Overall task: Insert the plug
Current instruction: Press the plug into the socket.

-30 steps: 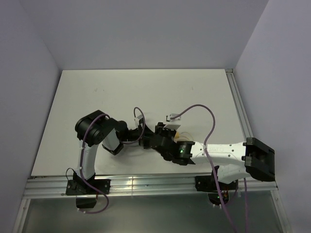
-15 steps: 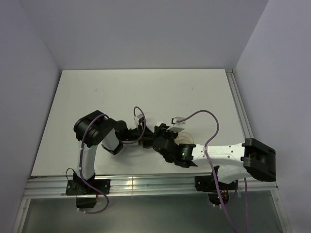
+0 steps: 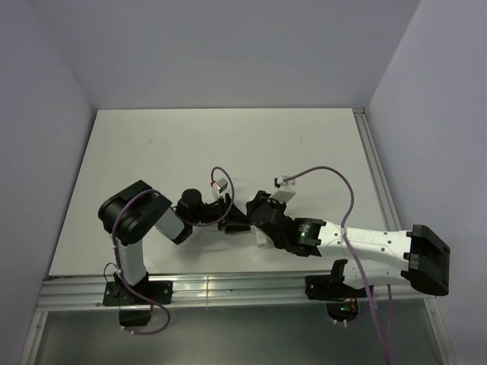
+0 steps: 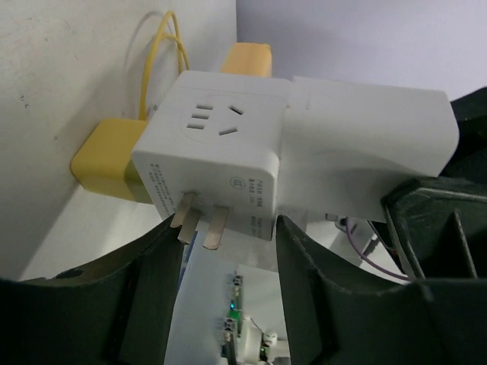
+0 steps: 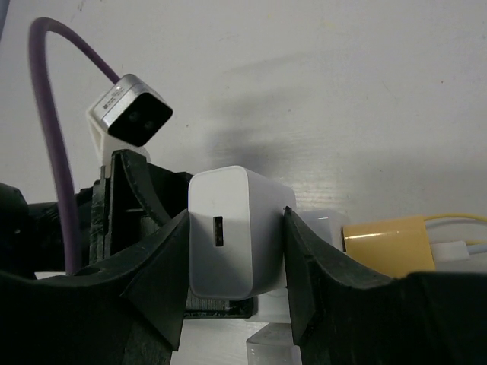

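The robot's right gripper will next carry the charger and the adapter outward and down onto the open middle of the white table, then open, since the two are joined.
In the left wrist view a white socket adapter cube with two metal prongs sits between my left gripper's jaws, which close on its lower corners. A white charger is joined to its right side. In the right wrist view my right gripper is shut on that charger, its USB port facing the camera, with the adapter just behind. In the top view both grippers meet at the table's near middle and hide the parts.
Two yellow plugs with a thin yellow cable hang on the adapter; one also shows in the right wrist view. Purple camera cables loop above both arms. White table, walls on three sides.
Both arms shifted: the left arm's shoulder swung left, the right arm's elbow moved right and stretched out. The grippers stay together on the parts, and the yellow cable is now hidden in the top view.
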Controlling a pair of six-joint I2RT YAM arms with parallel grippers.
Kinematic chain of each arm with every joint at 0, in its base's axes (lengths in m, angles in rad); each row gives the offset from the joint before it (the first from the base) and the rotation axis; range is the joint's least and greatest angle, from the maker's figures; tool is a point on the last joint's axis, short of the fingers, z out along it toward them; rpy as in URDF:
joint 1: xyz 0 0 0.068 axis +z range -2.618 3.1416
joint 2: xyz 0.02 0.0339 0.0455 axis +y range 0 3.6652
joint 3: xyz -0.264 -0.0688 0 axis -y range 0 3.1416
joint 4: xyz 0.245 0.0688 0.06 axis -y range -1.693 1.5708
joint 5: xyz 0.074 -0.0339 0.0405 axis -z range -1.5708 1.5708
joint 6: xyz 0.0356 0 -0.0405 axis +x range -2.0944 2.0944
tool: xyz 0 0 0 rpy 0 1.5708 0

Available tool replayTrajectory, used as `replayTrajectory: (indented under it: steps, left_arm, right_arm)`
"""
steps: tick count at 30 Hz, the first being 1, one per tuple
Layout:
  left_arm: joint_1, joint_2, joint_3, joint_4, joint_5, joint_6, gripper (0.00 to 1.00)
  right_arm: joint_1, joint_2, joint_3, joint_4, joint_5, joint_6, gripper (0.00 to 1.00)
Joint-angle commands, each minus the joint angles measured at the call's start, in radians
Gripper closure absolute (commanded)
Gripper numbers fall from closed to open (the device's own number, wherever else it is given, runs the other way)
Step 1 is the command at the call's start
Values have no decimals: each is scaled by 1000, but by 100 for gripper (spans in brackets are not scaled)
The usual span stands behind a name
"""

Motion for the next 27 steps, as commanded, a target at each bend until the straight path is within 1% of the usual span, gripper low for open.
replayTrajectory:
  steps: [1, 6, 8, 9, 11, 12, 13, 14, 15, 16, 17, 18, 19, 20, 22, 23, 24, 27]
  left_arm:
    - [3, -121, 9, -57, -163, 187, 44]
    - [3, -169, -23, -90, -195, 215, 38]
    - [8, -186, -34, -88, -206, 222, 16]
    - [8, -213, -46, -102, -223, 227, 12]
    - [11, -259, -71, -114, -269, 256, 9]
    - [11, -317, -79, -137, -290, 271, 7]
    - [11, -356, -88, -175, -312, 305, 2]
    - [11, -398, -106, -210, -338, 325, 2]
    - [11, -496, -109, -250, -403, 346, 1]
    - [11, -550, -115, -360, -439, 398, 1]
    - [11, -611, -126, -414, -488, 423, 0]
    - [11, -737, -131, -471, -535, 448, 0]
    - [9, -800, -132, -544, -627, 487, 0]
    - [11, -921, -132, -670, -670, 503, 1]
    - [9, -1026, -135, -767, -750, 546, 1]
    - [9, -1069, -132, -851, -763, 557, 1]
    - [8, -1138, -129, -885, -777, 566, 1]
    - [9, -1199, -114, -978, -778, 587, 0]
  right_arm:
    - [-5, 56, -87, -255, -407, 35, 100]
    - [-41, 60, -47, -284, -409, -5, 100]
    - [-57, 60, -34, -295, -413, -23, 100]
    - [-64, 63, -27, -306, -413, -37, 100]
    - [-86, 72, -3, -320, -419, -52, 100]
    - [-92, 75, 17, -340, -419, -66, 100]
    - [-100, 80, 28, -349, -421, -74, 100]
    - [-113, 86, 38, -360, -419, -78, 100]
    - [-120, 88, 58, -373, -424, -95, 100]
    - [-129, 91, 71, -380, -433, -104, 100]
    - [-150, 101, 83, -386, -447, -114, 100]
    - [-163, 112, 116, -401, -452, -136, 100]
    - [-175, 121, 138, -412, -456, -150, 100]
    - [-199, 147, 163, -424, -462, -164, 100]
    - [-222, 178, 235, -453, -464, -209, 100]
    - [-230, 207, 253, -450, -470, -224, 100]
    - [-250, 226, 287, -443, -481, -254, 100]
    - [-279, 321, 374, -444, -485, -304, 100]
